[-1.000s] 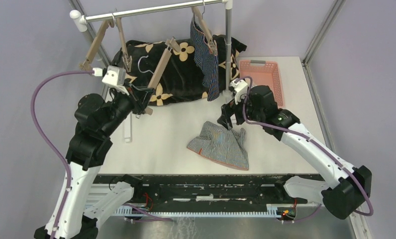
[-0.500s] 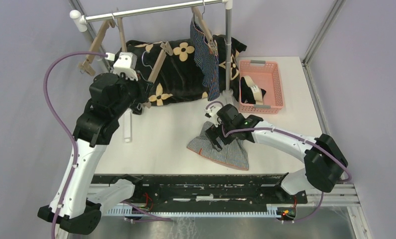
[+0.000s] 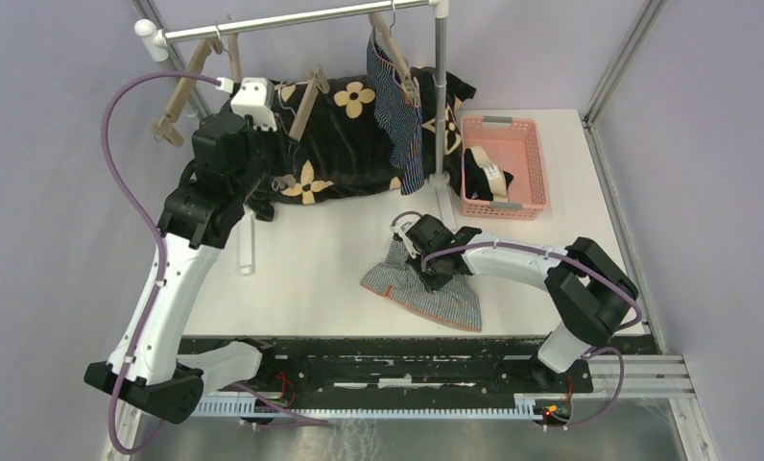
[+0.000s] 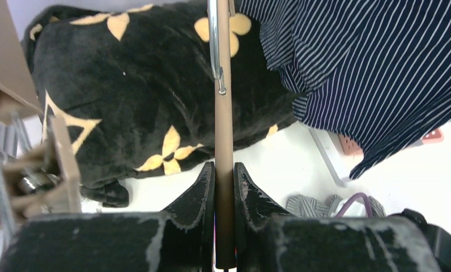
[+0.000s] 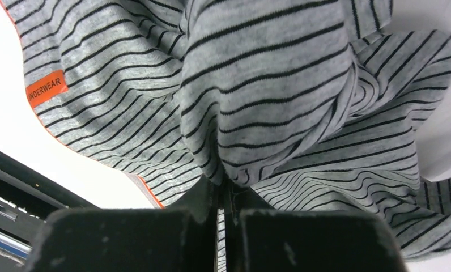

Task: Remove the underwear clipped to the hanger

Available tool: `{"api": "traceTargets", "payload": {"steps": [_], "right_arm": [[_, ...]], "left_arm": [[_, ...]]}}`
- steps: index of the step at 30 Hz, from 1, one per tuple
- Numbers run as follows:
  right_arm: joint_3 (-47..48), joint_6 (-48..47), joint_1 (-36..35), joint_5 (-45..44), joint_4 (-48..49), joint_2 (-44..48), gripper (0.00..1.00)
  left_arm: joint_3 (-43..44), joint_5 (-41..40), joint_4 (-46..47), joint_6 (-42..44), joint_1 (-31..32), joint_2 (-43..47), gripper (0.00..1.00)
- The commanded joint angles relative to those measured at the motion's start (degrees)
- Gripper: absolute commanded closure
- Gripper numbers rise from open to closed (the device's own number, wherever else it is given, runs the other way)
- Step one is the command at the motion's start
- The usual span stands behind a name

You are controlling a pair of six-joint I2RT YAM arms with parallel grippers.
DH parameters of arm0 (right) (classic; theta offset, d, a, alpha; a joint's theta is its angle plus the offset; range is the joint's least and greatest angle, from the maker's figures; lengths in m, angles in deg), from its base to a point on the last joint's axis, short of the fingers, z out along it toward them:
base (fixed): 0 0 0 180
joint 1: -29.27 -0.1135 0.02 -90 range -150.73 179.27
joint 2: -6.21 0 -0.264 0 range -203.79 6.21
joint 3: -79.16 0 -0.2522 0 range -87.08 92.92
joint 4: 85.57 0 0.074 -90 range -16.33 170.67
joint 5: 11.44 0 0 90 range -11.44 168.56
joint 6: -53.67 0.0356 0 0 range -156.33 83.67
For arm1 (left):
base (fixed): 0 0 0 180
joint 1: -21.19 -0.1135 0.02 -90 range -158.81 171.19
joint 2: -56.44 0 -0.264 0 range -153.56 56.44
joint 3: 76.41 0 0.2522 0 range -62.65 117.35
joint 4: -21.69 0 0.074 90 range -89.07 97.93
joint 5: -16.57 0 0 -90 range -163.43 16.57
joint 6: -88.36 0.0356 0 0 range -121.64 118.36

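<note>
The bare hanger's hook is off the rail (image 3: pixel 306 101). My left gripper moves up and outward next, sets that hook over the rail's empty part (image 3: pixel 287 21), and releases.
My left gripper (image 4: pixel 224 190) is shut on the straight bar of a bare wooden hanger (image 4: pixel 224 130), held up by the rail (image 3: pixel 306 101). Grey-white striped underwear (image 3: pixel 447 296) lies crumpled on the table's front middle. My right gripper (image 5: pixel 226 195) is shut on a fold of this cloth (image 5: pixel 263 85), near its middle. Navy striped underwear (image 3: pixel 404 120) hangs clipped to a wooden hanger (image 3: pixel 390 43) on the rail, and fills the upper right of the left wrist view (image 4: pixel 382 62). Black underwear with a pale band (image 3: pixel 486 173) lies in the pink basket (image 3: pixel 530 130).
A big black cloth with tan flowers (image 3: pixel 354 149) is heaped under the rail (image 3: pixel 292 19). The rail's upright pole (image 3: pixel 441 96) stands between the navy piece and the basket. More wooden hangers (image 3: pixel 181 91) hang at the rail's left end.
My right arm swung from beside the basket down to the grey striped underwear and shut on it. My left gripper carried its hanger up and back toward the rail.
</note>
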Motion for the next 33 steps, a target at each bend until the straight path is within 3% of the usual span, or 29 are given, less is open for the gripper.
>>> {"api": "traceTargets", "payload": {"steps": [1, 11, 17, 23, 29, 33], "right_arm": [[3.26, 1.00, -0.78, -2.47, 0.29, 4.05, 0.99], [7.00, 1.73, -1.80, -14.35, -3.10, 29.08, 0.99], [10.29, -0.50, -1.86, -29.13, -3.42, 41.50, 0.99], [14.63, -5.19, -1.81, -40.18, -2.20, 41.54, 0.99], [16.92, -16.54, -1.36, -53.60, 6.92, 35.93, 0.99], [19.96, -20.25, 1.90, -53.35, 9.64, 31.45, 0.99]], "left_arm": [[6.64, -2.79, 6.96, 1.88, 0.08, -0.66, 0.97], [15.41, -4.65, 6.34, 3.47, 0.00, -8.58, 0.97], [17.46, -5.73, 6.74, 3.48, -0.10, -12.01, 0.97], [19.74, -6.31, 8.43, 3.26, -0.16, -12.81, 0.97], [21.81, -5.84, 9.03, 3.40, -0.20, -13.16, 0.97], [22.94, -5.86, 9.72, 3.63, -0.32, -14.02, 0.97]]}}
